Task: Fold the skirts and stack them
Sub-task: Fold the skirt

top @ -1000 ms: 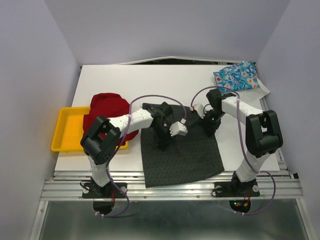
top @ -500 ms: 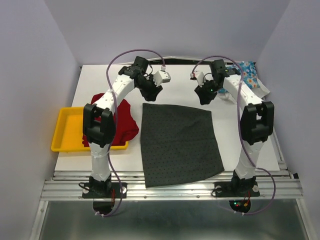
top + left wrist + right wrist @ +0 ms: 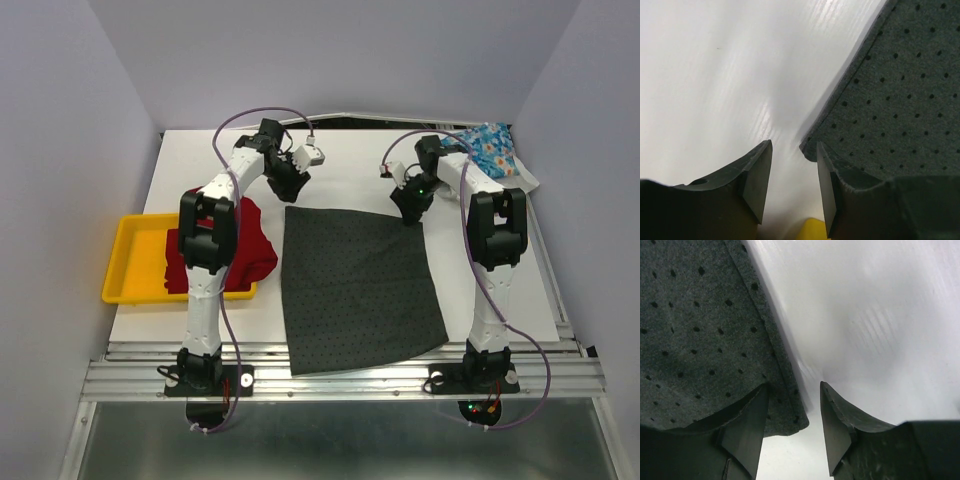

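My left gripper will next move down onto the grey skirt's far corner (image 3: 289, 209) (image 3: 809, 153) nearest the red skirt, shifting right in the wrist view, because the grey skirt's corner is against one finger.
The dark charcoal dotted skirt (image 3: 355, 285) lies spread flat in the middle of the table. My left gripper (image 3: 291, 189) is open just above its far left corner; in the left wrist view (image 3: 792, 172) that corner (image 3: 880, 100) lies against the right finger. My right gripper (image 3: 408, 204) is open at the far right corner; in the right wrist view (image 3: 792, 415) the skirt's corner (image 3: 700, 330) reaches between the jaws. The deep red skirt (image 3: 228, 245) lies bunched at the left. The blue floral skirt (image 3: 487, 150) is at the back right.
A yellow tray (image 3: 130, 262) sits at the table's left edge, with the red skirt partly over it. White table surface (image 3: 350, 165) shows behind the grey skirt. A white sheet lies under the blue skirt at the back right corner.
Both arms left the middle of the grey skirt, swung to the back of the table, then came down to its two far corners. The skirt now lies flat.
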Motion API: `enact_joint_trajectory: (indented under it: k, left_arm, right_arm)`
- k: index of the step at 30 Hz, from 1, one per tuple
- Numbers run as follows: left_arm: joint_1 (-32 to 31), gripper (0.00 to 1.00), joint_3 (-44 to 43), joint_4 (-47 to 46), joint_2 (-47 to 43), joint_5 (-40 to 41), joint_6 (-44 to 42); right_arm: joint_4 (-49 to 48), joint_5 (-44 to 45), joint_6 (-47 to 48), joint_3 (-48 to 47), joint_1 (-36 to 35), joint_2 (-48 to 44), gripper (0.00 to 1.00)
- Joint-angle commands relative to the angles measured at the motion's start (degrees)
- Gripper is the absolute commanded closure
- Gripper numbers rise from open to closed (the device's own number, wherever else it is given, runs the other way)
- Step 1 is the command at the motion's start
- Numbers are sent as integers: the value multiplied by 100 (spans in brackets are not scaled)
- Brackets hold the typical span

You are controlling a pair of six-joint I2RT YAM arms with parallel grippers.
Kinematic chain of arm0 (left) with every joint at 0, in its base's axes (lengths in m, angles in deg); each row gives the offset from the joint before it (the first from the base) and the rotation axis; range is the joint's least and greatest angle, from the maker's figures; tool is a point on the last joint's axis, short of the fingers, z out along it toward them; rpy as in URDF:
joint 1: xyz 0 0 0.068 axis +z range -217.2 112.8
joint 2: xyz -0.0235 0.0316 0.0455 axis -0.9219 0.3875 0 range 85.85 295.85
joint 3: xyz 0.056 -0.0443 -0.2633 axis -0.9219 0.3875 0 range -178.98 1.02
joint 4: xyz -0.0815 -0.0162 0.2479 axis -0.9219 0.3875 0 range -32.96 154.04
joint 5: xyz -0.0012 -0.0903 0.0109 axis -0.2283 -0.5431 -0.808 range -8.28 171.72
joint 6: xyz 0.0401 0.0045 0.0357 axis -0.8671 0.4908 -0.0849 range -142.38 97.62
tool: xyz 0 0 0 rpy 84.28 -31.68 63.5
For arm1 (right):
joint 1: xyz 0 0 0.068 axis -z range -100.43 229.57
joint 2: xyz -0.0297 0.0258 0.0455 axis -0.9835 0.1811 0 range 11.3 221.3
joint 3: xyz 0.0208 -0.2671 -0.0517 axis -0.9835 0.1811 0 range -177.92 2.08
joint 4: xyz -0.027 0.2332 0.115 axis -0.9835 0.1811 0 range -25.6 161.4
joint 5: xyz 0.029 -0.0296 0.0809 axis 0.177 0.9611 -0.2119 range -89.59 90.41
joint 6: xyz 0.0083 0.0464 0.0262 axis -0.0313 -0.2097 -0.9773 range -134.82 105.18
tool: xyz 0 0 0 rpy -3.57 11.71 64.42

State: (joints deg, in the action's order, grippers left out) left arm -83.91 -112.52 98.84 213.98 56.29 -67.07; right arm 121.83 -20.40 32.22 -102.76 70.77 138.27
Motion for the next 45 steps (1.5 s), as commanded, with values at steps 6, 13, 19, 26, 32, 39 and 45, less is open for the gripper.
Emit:
enact_joint_trajectory:
  k: [6,13,19,26,32,39,45]
  left_arm:
    - [27,47,-195,504,256,-576,-541]
    - [27,59,-134,426,484,-490,-515]
    - [185,92,-370,153,537,-357,-322]
    - [440,100,-1065,-127,450,11,-5]
    - [432,100,-1495,-682,98,626,434]
    - [432,100,-953,-875,-1052,882,259]
    - [124,100,962,-1051,-2669,741,188]
  right_arm:
    - [155,113,252,77,10,55,55]
    - [163,139,279,86,10,99,73]
    - [155,113,235,7,62,55,99]
    - [-468,87,-379,-528,238,-146,99]
    - [-1232,341,-933,-1231,291,-331,99]
    - [-1804,307,-961,-874,291,-1279,99]
    - [-2333,184,-399,1191,291,-2765,99]
